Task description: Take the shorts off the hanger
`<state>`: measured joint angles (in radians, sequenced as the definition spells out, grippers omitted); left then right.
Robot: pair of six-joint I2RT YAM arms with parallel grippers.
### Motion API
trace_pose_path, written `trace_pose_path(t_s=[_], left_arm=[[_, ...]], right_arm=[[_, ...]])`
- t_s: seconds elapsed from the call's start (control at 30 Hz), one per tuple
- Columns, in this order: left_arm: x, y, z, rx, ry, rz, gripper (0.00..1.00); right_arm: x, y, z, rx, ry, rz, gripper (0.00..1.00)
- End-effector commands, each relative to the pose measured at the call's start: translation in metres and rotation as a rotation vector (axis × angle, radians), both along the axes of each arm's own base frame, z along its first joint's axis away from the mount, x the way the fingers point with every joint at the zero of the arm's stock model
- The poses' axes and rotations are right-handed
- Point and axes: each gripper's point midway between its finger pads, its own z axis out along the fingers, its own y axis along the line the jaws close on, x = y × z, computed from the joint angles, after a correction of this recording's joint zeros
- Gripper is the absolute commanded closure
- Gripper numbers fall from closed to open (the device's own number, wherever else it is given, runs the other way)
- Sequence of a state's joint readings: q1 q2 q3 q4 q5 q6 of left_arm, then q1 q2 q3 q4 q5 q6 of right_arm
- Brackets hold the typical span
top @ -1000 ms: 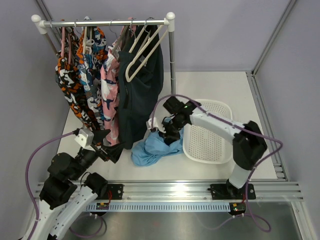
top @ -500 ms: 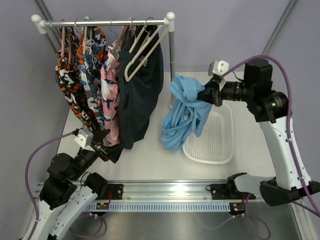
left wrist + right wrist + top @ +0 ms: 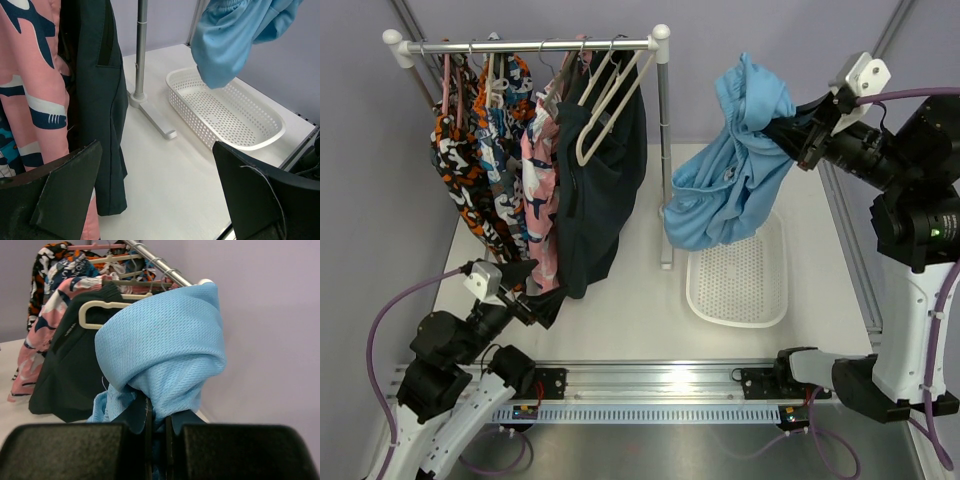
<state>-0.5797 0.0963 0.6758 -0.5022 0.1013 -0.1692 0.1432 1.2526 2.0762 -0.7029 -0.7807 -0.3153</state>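
The light sky-blue shorts (image 3: 735, 170) go down inside the empty white basket (image 3: 738, 283) next, as it lies below; my right gripper tilts its fingers downward and releases them.
My right gripper (image 3: 790, 135) is shut on the light sky-blue shorts (image 3: 735, 170) and holds them high in the air, hanging above the white basket (image 3: 737, 300). In the right wrist view the blue cloth (image 3: 160, 355) bunches over the closed jaws. The dark navy shorts (image 3: 605, 180) hang on a white hanger (image 3: 605, 105) at the right end of the rack; they also show in the left wrist view (image 3: 100, 100). My left gripper (image 3: 525, 290) is open and empty, low beside the navy shorts' hem.
The clothes rack (image 3: 530, 45) holds orange-black-white patterned garments (image 3: 470, 160) and a pink patterned one (image 3: 538, 190). Its right pole (image 3: 664, 150) and foot stand between the navy shorts and the basket.
My right arm lifted the blue shorts from the table beside the basket up and to the right, high above the basket. The left arm has barely moved.
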Motion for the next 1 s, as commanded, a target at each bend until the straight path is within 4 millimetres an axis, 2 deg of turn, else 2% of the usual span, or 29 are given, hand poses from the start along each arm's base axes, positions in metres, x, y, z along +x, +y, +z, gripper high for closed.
trace_pose_path(t_s=[0.0, 0.13, 0.17, 0.23, 0.27, 0.3, 0.33, 0.43, 0.47, 0.5, 0.53, 0.6, 0.63, 0.7, 0.73, 0.8, 0.83, 0.97], left_arm=[[-0.002, 0.001, 0.011, -0.030, -0.042, 0.000, 0.01], [-0.004, 0.002, 0.012, -0.035, -0.047, -0.001, 0.01], [-0.004, 0.002, 0.013, -0.037, -0.050, -0.002, 0.01], [-0.005, 0.002, 0.013, -0.040, -0.051, -0.002, 0.01], [-0.004, 0.002, 0.012, -0.038, -0.049, -0.004, 0.01], [-0.004, 0.002, 0.012, -0.037, -0.048, -0.002, 0.01], [-0.004, 0.002, 0.012, -0.038, -0.049, -0.004, 0.01], [-0.003, 0.001, 0.012, -0.036, -0.047, -0.005, 0.01], [-0.003, 0.001, 0.012, -0.036, -0.047, -0.005, 0.01], [-0.003, 0.001, 0.012, -0.036, -0.047, -0.007, 0.01], [-0.003, 0.000, 0.012, -0.035, -0.045, -0.008, 0.01], [-0.003, 0.000, 0.011, -0.033, -0.043, -0.008, 0.01], [-0.003, -0.001, 0.011, -0.033, -0.043, -0.010, 0.01], [-0.003, -0.001, 0.011, -0.033, -0.043, -0.011, 0.01], [-0.002, -0.001, 0.011, -0.033, -0.043, -0.011, 0.01], [-0.002, -0.002, 0.011, -0.032, -0.042, -0.014, 0.01], [-0.002, -0.002, 0.010, -0.030, -0.039, -0.014, 0.01], [-0.002, -0.002, 0.010, -0.031, -0.038, -0.015, 0.01]], right_arm=[[0.001, -0.017, 0.026, 0.052, -0.058, -0.074, 1.00], [0.009, -0.021, -0.005, 0.029, 0.020, -0.087, 1.00], [0.013, -0.021, -0.025, 0.022, 0.066, -0.087, 1.00], [0.015, -0.020, -0.047, 0.010, 0.111, -0.082, 1.00], [0.020, -0.020, -0.074, 0.004, 0.170, -0.084, 1.00], [0.024, -0.022, -0.088, -0.005, 0.195, -0.095, 1.00], [0.030, -0.023, -0.120, -0.013, 0.264, -0.109, 1.00], [0.050, -0.035, -0.170, -0.027, 0.356, -0.203, 1.00], [0.057, -0.037, -0.207, -0.042, 0.443, -0.219, 1.00], [0.059, -0.038, -0.228, -0.065, 0.484, -0.222, 1.00], [0.059, -0.038, -0.264, -0.091, 0.581, -0.217, 0.99], [0.058, -0.038, -0.295, -0.128, 0.657, -0.208, 0.95], [0.054, -0.039, -0.319, -0.154, 0.730, -0.199, 0.94], [0.050, -0.040, -0.339, -0.193, 0.775, -0.183, 0.93], [0.045, -0.040, -0.358, -0.220, 0.853, -0.164, 0.93], [0.042, -0.043, -0.377, -0.277, 0.903, -0.150, 0.95], [0.039, -0.046, -0.394, -0.308, 0.976, -0.145, 0.95], [0.037, -0.058, -0.438, -0.392, 1.077, -0.177, 0.93]])
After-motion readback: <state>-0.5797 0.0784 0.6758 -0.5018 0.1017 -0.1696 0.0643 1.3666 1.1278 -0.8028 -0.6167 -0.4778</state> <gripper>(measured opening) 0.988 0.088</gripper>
